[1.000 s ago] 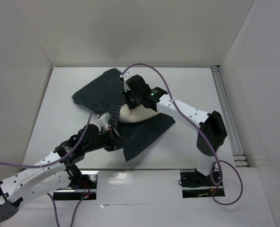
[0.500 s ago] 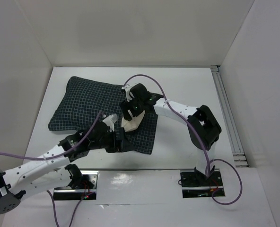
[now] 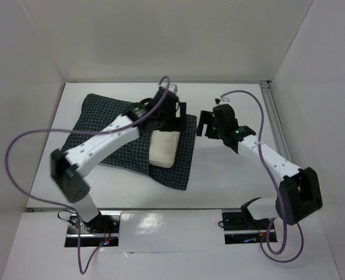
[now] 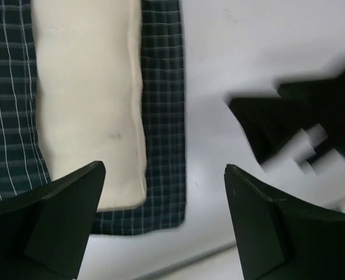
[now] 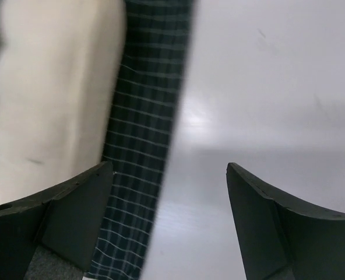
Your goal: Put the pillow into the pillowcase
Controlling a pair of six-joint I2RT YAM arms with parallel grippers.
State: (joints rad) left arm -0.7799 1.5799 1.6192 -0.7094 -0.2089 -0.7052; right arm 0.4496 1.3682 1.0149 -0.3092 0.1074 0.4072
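Next, my left gripper lowers with open fingers onto the middle of the pillow's bare cream strip [image 3: 165,139], since that strip lies below it, uncovered by the pillowcase.
The dark checked pillowcase [image 3: 105,137] lies across the left half of the table, bulging. The cream pillow [image 3: 164,148] shows only at its right end, resting on the pillowcase's lower flap; the rest of it is covered. My left gripper [image 3: 177,116] hovers open just behind that cream end, holding nothing. My right gripper [image 3: 203,125] hangs open over bare table to the right of the flap. In the left wrist view, the pillow [image 4: 85,99] and pillowcase [image 4: 161,116] lie below my left gripper [image 4: 164,175]. The right wrist view shows the pillow [image 5: 56,87], the pillowcase [image 5: 143,116] and my right gripper [image 5: 169,169].
White walls enclose the white table [image 3: 231,169] on three sides. A metal rail [image 3: 279,140] runs along its right edge. Purple cables loop off both arms. The right gripper [image 4: 301,131] appears blurred in the left wrist view.
Both grippers have opened and let go of the fabric. The left arm swung from the front to behind the pillow end, and the right arm drew back to the right. The pillowcase now lies flat.
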